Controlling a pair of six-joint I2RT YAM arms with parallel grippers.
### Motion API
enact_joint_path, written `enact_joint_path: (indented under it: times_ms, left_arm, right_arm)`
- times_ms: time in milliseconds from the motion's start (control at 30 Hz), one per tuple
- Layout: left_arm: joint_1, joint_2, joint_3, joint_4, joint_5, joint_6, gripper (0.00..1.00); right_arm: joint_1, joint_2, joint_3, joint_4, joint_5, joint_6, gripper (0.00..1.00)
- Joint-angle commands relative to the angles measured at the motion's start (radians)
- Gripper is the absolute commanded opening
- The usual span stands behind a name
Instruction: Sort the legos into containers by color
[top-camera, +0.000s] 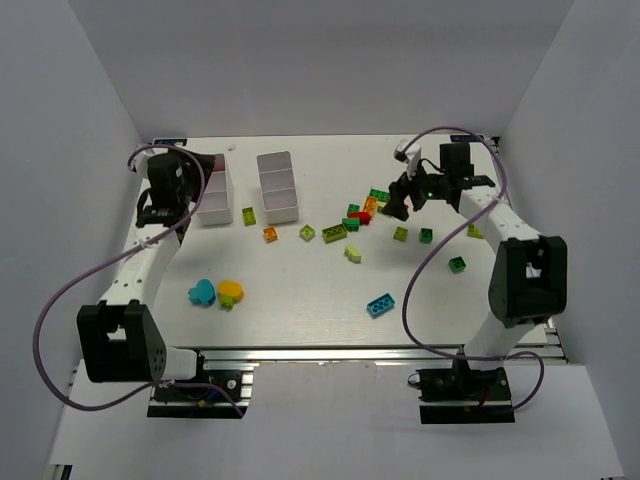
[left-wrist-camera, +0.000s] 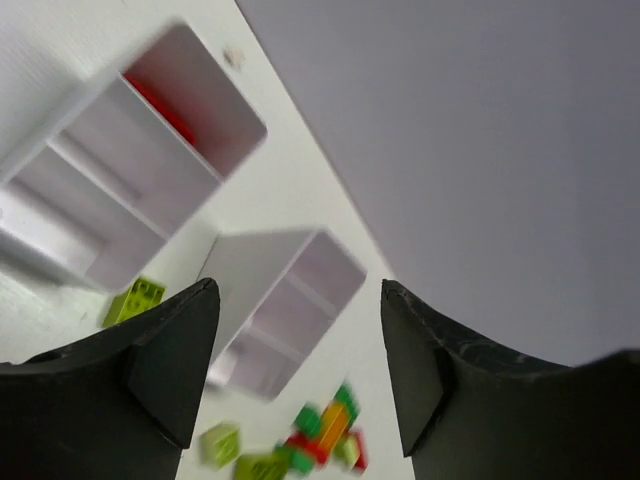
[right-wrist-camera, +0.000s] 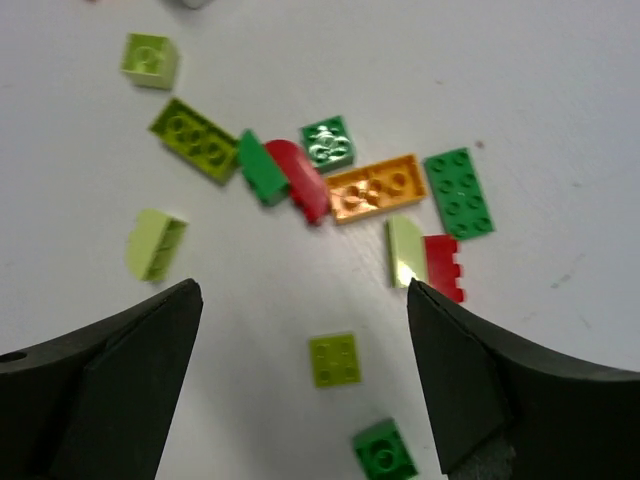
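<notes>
I will lower my open right gripper onto the brick's near end (right-wrist-camera: 449, 288), because the red brick is below and to its right in the wrist view.
Two white three-compartment trays stand at the back left: one (top-camera: 216, 200) partly under my left arm, the other (top-camera: 278, 186) to its right. In the left wrist view the first tray (left-wrist-camera: 95, 215) holds a red brick (left-wrist-camera: 160, 108) in its far compartment. My left gripper (top-camera: 207, 165) (left-wrist-camera: 298, 305) is open and empty above the trays. My right gripper (top-camera: 393, 208) (right-wrist-camera: 305, 300) is open and empty, above a lime square brick (right-wrist-camera: 335, 360) and next to a cluster with an orange brick (right-wrist-camera: 375, 190), a red brick (right-wrist-camera: 300, 180) and a green plate (right-wrist-camera: 458, 192).
Loose bricks lie across the table: a lime one (top-camera: 249, 215) between the trays, an orange one (top-camera: 270, 234), a cyan one (top-camera: 380, 304), green ones (top-camera: 457, 264) on the right. A cyan piece (top-camera: 202, 292) and an orange piece (top-camera: 232, 292) lie front left. White walls enclose the table.
</notes>
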Motion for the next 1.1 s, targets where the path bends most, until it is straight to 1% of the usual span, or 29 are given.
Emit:
enact_joint_path:
  times_ms: [0, 33, 67, 100, 133, 167, 200, 233, 267, 300, 333, 367, 467, 600, 867, 1067]
  left_arm:
    - [-0.003, -0.104, -0.176, 0.255, 0.38, 0.207, 0.71]
    - [0.029, -0.117, -0.201, 0.27, 0.428, 0.208, 0.69]
    - [0.027, -0.126, -0.221, 0.272, 0.473, 0.21, 0.63]
    - [0.027, -0.141, -0.261, 0.278, 0.519, 0.21, 0.57]
    - [0.027, -0.149, -0.281, 0.284, 0.587, 0.208, 0.51]
    - [0.027, -0.158, -0.298, 0.281, 0.609, 0.202, 0.5]
    - [0.029, -0.171, -0.315, 0.281, 0.628, 0.201, 0.47]
    - [0.027, -0.201, -0.354, 0.289, 0.642, 0.199, 0.47]
    - [0.027, -0.221, -0.373, 0.293, 0.652, 0.202, 0.47]
    - [0.027, -0.241, -0.391, 0.296, 0.654, 0.205, 0.5]
    - [0.027, -0.261, -0.422, 0.298, 0.654, 0.21, 0.58]
    - [0.027, -0.298, -0.433, 0.295, 0.651, 0.222, 0.61]
    - [0.027, -0.339, -0.471, 0.27, 0.66, 0.231, 0.66]
    - [0.027, -0.362, -0.491, 0.269, 0.663, 0.224, 0.67]
    - [0.027, -0.375, -0.502, 0.279, 0.662, 0.211, 0.69]
    - [0.027, -0.375, -0.5, 0.282, 0.668, 0.212, 0.71]
  right_arm:
    - [-0.016, 0.115, 0.179, -0.08, 0.171, -0.102, 0.87]
    - [-0.021, 0.141, 0.221, -0.157, 0.178, -0.131, 0.84]
    - [-0.027, 0.174, 0.265, -0.204, 0.169, -0.159, 0.82]
    - [-0.041, 0.236, 0.311, -0.257, 0.156, -0.195, 0.75]
    - [-0.047, 0.267, 0.362, -0.314, 0.15, -0.273, 0.71]
    - [-0.052, 0.298, 0.455, -0.419, 0.143, -0.314, 0.69]
    - [-0.056, 0.36, 0.498, -0.477, 0.135, -0.358, 0.66]
    - [-0.059, 0.387, 0.541, -0.532, 0.136, -0.445, 0.64]
    - [-0.059, 0.413, 0.604, -0.611, 0.147, -0.478, 0.63]
    - [-0.062, 0.456, 0.626, -0.652, 0.147, -0.521, 0.63]
    - [-0.062, 0.47, 0.643, -0.69, 0.147, -0.57, 0.63]
    - [-0.064, 0.481, 0.64, -0.71, 0.152, -0.629, 0.63]
    - [-0.064, 0.478, 0.576, -0.669, 0.165, -0.702, 0.67]
    - [-0.062, 0.496, 0.557, -0.643, 0.196, -0.722, 0.68]
    - [-0.055, 0.55, 0.569, -0.572, 0.186, -0.658, 0.67]
    - [-0.032, 0.577, 0.574, -0.514, 0.198, -0.606, 0.64]
